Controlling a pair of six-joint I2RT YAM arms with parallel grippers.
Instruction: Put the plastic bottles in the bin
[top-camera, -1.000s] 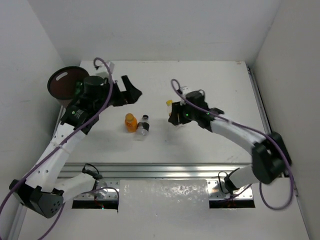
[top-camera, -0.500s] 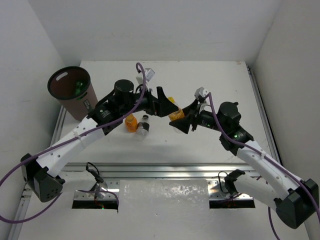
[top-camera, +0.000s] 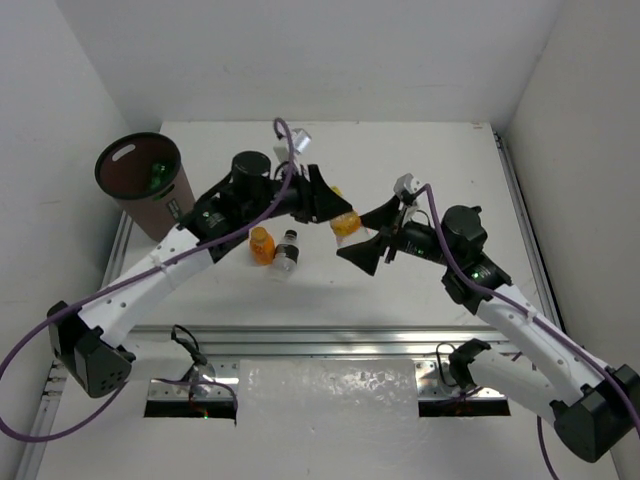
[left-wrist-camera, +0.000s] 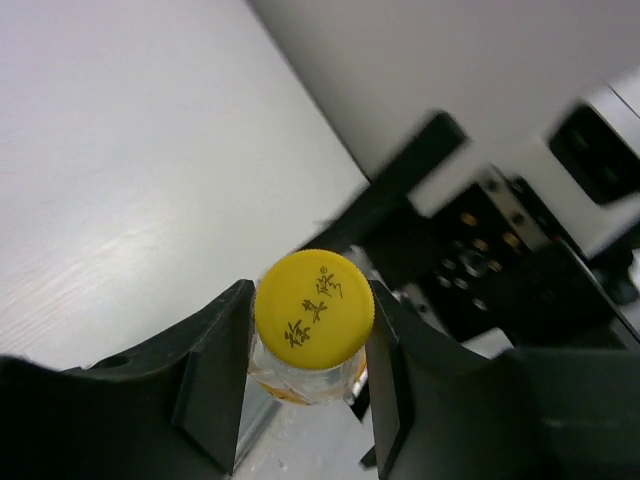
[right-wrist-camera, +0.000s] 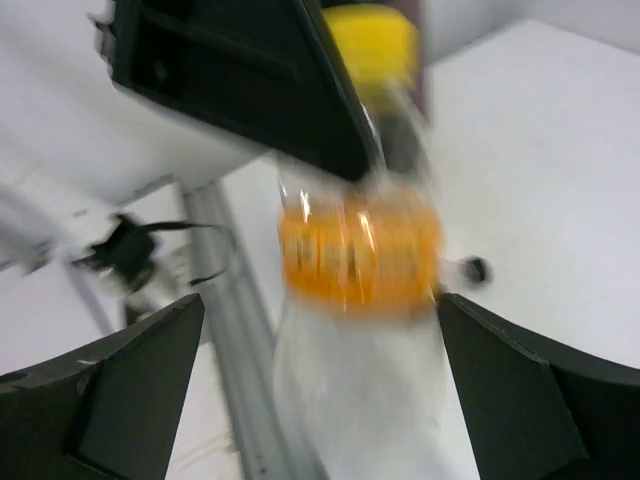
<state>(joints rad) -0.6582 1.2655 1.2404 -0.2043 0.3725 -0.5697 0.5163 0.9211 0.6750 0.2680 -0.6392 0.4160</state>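
Note:
The yellow cap (left-wrist-camera: 314, 310) is in my left gripper, so I need to move my right gripper left in the top view and down onto the clear bottle's base.
Above the middle of the table, my left gripper (top-camera: 338, 214) is shut on a clear plastic bottle (top-camera: 346, 224) with an orange label. In the left wrist view its yellow cap (left-wrist-camera: 314, 310) sits pinched between both black fingers (left-wrist-camera: 212, 375). My right gripper (top-camera: 371, 236) faces it, open, its jaws standing wide on either side of the bottle's blurred body (right-wrist-camera: 360, 260) without touching. Two more bottles lie on the table: an orange one (top-camera: 262, 245) and a clear one with a black cap (top-camera: 287, 250). The dark brown bin (top-camera: 108, 158) stands at the far left with a green bottle (top-camera: 158, 172) inside.
White walls close in the table on the left, back and right. A metal rail (top-camera: 330, 340) runs along the near edge in front of the arm bases. Purple cables loop off both arms.
The left arm swung from the bin to mid-table and shut on the yellow-capped bottle. The right gripper, which had carried that bottle up, has opened and let go.

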